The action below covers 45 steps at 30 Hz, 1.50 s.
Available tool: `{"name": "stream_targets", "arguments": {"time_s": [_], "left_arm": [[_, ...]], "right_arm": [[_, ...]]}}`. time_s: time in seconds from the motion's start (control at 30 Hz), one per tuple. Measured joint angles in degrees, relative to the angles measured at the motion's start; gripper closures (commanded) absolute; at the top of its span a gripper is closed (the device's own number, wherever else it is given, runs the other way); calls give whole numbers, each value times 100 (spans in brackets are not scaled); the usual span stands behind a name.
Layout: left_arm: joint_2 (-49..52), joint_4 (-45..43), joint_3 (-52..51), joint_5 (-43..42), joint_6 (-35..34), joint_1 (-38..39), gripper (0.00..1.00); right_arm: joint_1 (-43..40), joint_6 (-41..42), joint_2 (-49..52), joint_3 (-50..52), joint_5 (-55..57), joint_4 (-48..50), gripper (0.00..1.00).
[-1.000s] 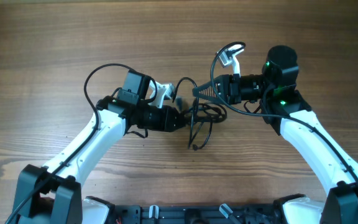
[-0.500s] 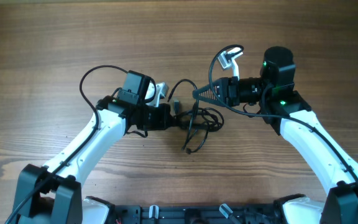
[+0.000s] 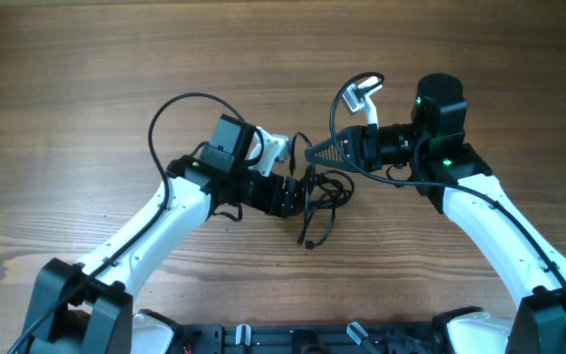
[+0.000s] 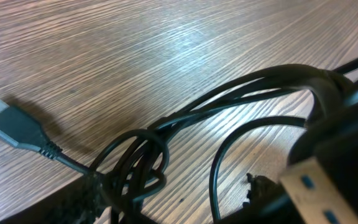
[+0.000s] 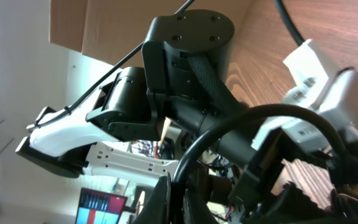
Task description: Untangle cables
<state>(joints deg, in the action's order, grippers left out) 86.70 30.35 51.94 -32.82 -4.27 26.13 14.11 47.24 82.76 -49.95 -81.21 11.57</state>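
The right gripper draws the cable to the right in the overhead view next, over bare wood, and releases it, since that cable still runs into the tangle.
The thin black cables (image 3: 328,191) lie in a tangle on the wood at mid-table, with one loose plug end (image 3: 310,242) trailing toward the front. My left gripper (image 3: 300,193) is low at the tangle's left side. In the left wrist view its jaws (image 4: 173,200) are open, with a knot of cables (image 4: 137,167) against the left finger and a grey plug (image 4: 16,127) lying to the left. My right gripper (image 3: 313,149) is above the tangle's far side and shut on one cable. That cable (image 5: 272,116) arcs up from the pinched fingers (image 5: 174,194).
The table is bare brown wood (image 3: 86,59). The left arm's thick wire (image 3: 170,110) loops out behind its wrist. The right arm's white camera mount (image 3: 360,93) sticks out toward the far side. The arm bases (image 3: 293,339) stand at the front edge.
My left arm drew back to the left, then moved right again into the tangle. The tangle and its loose plug end shifted slightly. The right gripper held still with its cable.
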Motion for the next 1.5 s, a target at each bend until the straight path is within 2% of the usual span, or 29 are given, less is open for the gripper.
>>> {"name": "stream_targets", "arguments": {"time_s": [0.03,0.2,0.33,0.47,0.57,0.67,0.77,0.83,1.07,1.2,1.33,1.47,1.5], "left_arm": [[0,-2,0,22,28,26,96],[0,190,2,87,168,109,96],[0,599,7,544,22,109,96],[0,817,7,1003,-302,109,96],[0,870,7,1102,-378,87,96],[0,960,7,1196,-470,-61,96],[0,986,7,1346,-723,-365,96],[0,990,7,1401,-896,-570,96],[0,1169,7,1569,-1762,-1366,96],[0,1432,7,1926,-2277,-1622,96],[0,1569,7,2103,-2614,-1775,96],[0,1635,4,2173,-2710,-1934,96],[0,1652,4,2190,-2730,-1967,96]], "right_arm": [[0,0,0,0,-9,0,95],[0,-225,7,0,192,-22,96],[-2,-385,20,0,791,-177,96],[-2,-863,24,0,1875,-990,96],[-2,-1307,28,4,3263,-1930,96],[-125,-1617,28,-2,4232,-2450,96],[-450,-1829,28,-2,4616,-2618,96],[-715,-1886,28,-2,4494,-2632,96],[-2240,-1928,31,0,1853,-2315,96],[-2898,-1965,31,0,1373,-2535,96],[-3309,-2135,31,2,1469,-3049,96],[-3469,-2166,31,13,2688,-3862,95],[-3475,-2092,31,15,3156,-4004,92]]}}
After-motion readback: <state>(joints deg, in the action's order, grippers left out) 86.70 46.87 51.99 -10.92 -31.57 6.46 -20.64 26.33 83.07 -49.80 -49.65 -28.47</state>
